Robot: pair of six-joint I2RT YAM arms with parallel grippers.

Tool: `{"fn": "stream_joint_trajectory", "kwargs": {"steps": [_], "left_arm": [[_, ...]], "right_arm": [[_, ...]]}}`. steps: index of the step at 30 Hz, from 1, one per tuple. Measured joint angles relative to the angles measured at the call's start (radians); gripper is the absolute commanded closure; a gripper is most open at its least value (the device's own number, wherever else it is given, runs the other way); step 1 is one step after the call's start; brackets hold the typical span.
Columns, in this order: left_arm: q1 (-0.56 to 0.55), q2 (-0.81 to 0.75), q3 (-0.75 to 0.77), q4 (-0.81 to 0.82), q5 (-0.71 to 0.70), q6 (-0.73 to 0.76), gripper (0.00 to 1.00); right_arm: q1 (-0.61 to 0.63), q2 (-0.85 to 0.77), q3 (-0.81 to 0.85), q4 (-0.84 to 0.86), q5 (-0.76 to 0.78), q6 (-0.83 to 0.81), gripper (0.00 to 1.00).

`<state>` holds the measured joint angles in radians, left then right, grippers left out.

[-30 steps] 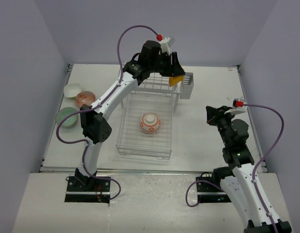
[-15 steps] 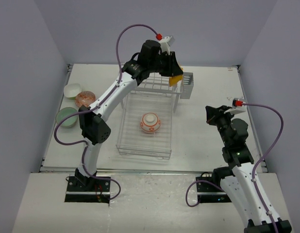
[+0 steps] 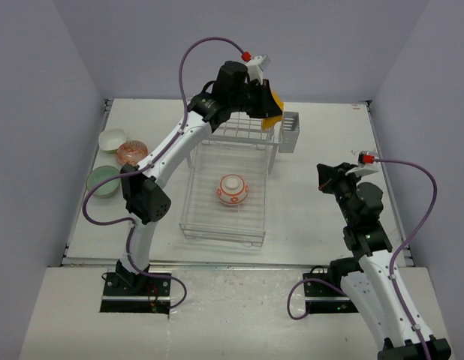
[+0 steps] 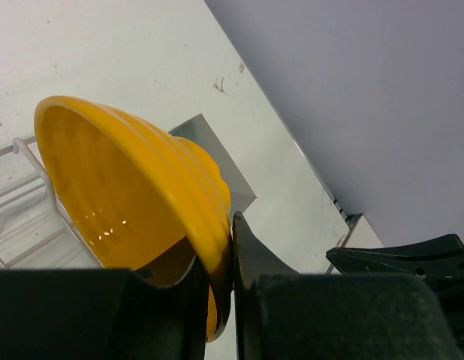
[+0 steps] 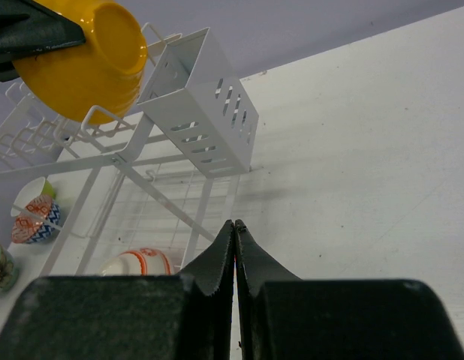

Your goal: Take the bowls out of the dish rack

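Note:
My left gripper should next move back, to the left in the top view, and down to release the orange-yellow bowl beside the mint green bowl, because other bowls stand there.
My left gripper (image 3: 265, 105) is shut on the rim of the orange-yellow bowl (image 3: 273, 113) and holds it tilted at the back right corner of the white wire dish rack (image 3: 193, 204). In the left wrist view the fingers pinch the bowl's wall (image 4: 127, 187). The white bowl with orange-red pattern (image 3: 233, 190) sits upside down on the rack's lower tray, and also shows in the right wrist view (image 5: 138, 262). My right gripper (image 3: 326, 177) is shut and empty, to the right of the rack, above the table.
The grey cutlery holder (image 3: 290, 132) hangs on the rack's back right corner, just below the held bowl. Three bowls stand on the table at the left: a mint green one (image 3: 104, 181), a zigzag one (image 3: 131, 153) and a pale one (image 3: 112, 139).
My left gripper has just closed on the orange-yellow bowl, still on the rack's top tier. The right arm has barely moved.

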<state>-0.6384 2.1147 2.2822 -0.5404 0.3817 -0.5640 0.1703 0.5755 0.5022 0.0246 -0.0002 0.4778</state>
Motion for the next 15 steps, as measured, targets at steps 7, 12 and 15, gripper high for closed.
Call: {"fn": "stream_joint_trajectory", "kwargs": {"steps": [7,12,15], "left_arm": [[0.006,-0.006,-0.005,0.04,0.042,-0.038,0.95],[0.009,-0.034,-0.029,0.124,0.088,-0.101,0.99],[0.009,-0.066,-0.06,0.183,0.114,-0.149,1.0]], "right_arm": [[0.0,0.006,0.0,0.002,-0.017,0.0,1.0],[0.0,0.008,0.0,0.006,-0.018,0.0,1.0],[0.0,0.008,0.0,0.006,-0.018,0.0,1.0]]}}
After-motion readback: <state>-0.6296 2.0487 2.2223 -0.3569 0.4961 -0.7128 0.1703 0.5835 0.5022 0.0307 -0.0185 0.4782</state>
